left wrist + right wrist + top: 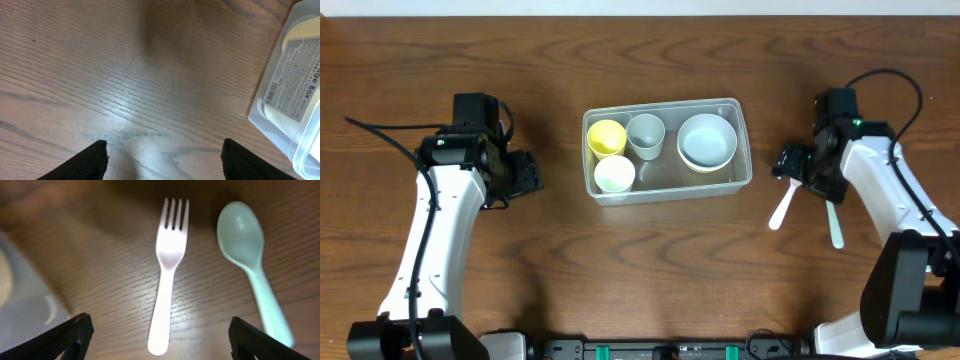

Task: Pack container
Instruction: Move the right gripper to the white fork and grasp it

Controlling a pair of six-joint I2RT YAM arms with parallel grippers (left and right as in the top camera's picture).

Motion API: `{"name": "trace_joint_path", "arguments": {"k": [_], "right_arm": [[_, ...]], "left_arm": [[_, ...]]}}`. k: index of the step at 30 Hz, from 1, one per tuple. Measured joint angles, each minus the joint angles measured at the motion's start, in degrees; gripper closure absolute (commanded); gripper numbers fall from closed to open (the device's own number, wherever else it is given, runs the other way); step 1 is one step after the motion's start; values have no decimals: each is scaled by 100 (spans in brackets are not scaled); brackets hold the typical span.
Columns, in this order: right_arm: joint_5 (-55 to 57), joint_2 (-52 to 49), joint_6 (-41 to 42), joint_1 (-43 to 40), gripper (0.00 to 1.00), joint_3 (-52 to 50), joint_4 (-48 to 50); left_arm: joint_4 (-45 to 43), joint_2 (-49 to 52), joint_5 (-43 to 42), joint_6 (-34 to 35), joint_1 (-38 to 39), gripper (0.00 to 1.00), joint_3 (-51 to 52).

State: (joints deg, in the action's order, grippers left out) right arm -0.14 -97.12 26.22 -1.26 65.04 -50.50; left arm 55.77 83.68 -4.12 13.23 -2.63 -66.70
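Observation:
The fork already lies lengthwise between my open fingers, so my right gripper will next go down onto the white fork's narrow neck (794,184) (166,275) behind the fork's teeth and close across it.
The clear rectangular container (660,107) stands at the table's middle. It holds a yellow cup (607,136), a cream cup (614,174), a grey cup (645,134) and stacked pale bowls (707,141). My left gripper (525,172) is open and empty over bare table left of the container, whose corner shows in the left wrist view (295,100). My right gripper (788,164) is open above the tined end of a white fork (781,208). A pale green spoon (834,225) lies beside the fork. In the right wrist view the fork (167,275) lies between my open jaws (161,332), with the spoon (247,245) to its right.
The table is dark wood. The container's clear wall shows at the left edge of the right wrist view (25,290). My left jaws (164,150) hover over bare wood.

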Motion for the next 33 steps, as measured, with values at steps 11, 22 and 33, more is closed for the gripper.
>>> {"name": "trace_joint_path", "arguments": {"k": [11, 22, 33], "right_arm": [[15, -192, 273, 0, 14, -382, 520], [111, -815, 315, 2, 15, -387, 896], [138, -817, 317, 0, 60, -387, 925]], "left_arm": [[0, 0, 0, 0, 0, 27, 0], [0, 0, 0, 0, 0, 27, 2], [9, 0, 0, 0, 0, 27, 0]]}}
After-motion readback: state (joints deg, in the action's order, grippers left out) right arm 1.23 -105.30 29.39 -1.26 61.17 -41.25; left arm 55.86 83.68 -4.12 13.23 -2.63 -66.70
